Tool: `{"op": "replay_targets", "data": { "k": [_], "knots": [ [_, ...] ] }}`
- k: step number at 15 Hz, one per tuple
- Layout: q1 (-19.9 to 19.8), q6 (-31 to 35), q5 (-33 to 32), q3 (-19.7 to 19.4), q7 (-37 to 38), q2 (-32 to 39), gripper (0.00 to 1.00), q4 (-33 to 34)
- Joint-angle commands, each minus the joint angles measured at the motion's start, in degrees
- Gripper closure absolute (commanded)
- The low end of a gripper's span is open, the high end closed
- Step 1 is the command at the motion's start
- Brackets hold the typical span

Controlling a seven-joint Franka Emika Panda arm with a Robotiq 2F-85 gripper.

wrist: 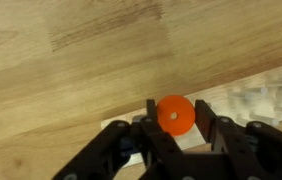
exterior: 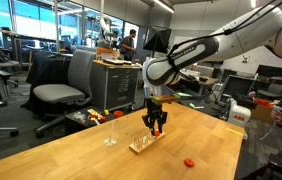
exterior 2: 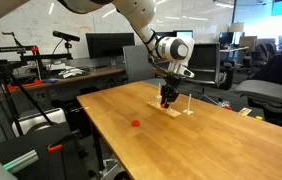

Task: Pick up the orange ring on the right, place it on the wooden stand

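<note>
My gripper holds the orange ring above its spot on the wooden stand, beside the stand's bare pegs. I need to lower the ring slightly onto that spot next and release it.
My gripper (wrist: 173, 128) is shut on the orange ring (wrist: 173, 112), held flat between the two black fingers. Its centre hole shows in the wrist view. The wooden stand (wrist: 243, 95) lies directly below the ring as a pale base. In both exterior views the gripper (exterior: 156, 128) (exterior 2: 167, 100) tilts a little off straight down just above the wooden stand (exterior: 141, 146) (exterior 2: 178, 110) in the middle of the table. The thin peg is hard to make out under the fingers. A second orange ring (exterior: 189, 161) (exterior 2: 135, 124) lies loose on the table, away from the stand.
A separate thin pale upright (exterior: 111, 132) stands on the table (exterior: 71, 155) beside the stand. Office chairs (exterior: 66, 85), desks and monitors (exterior 2: 106, 45) surround the table. A person (exterior: 128, 42) stands far behind.
</note>
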Motion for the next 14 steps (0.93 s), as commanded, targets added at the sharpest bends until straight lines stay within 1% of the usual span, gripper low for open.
{"op": "replay_targets", "data": {
  "k": [1,10,14],
  "knots": [
    [0.8,-4.1,0.8,-1.0,1.3,3.0,0.81,6.3],
    [0.5,-8.1,0.8,-1.3,1.7,6.2,0.81,11.7],
    [0.7,-9.2,0.6,-1.3,1.6,6.9,0.81,12.5]
  ]
}}
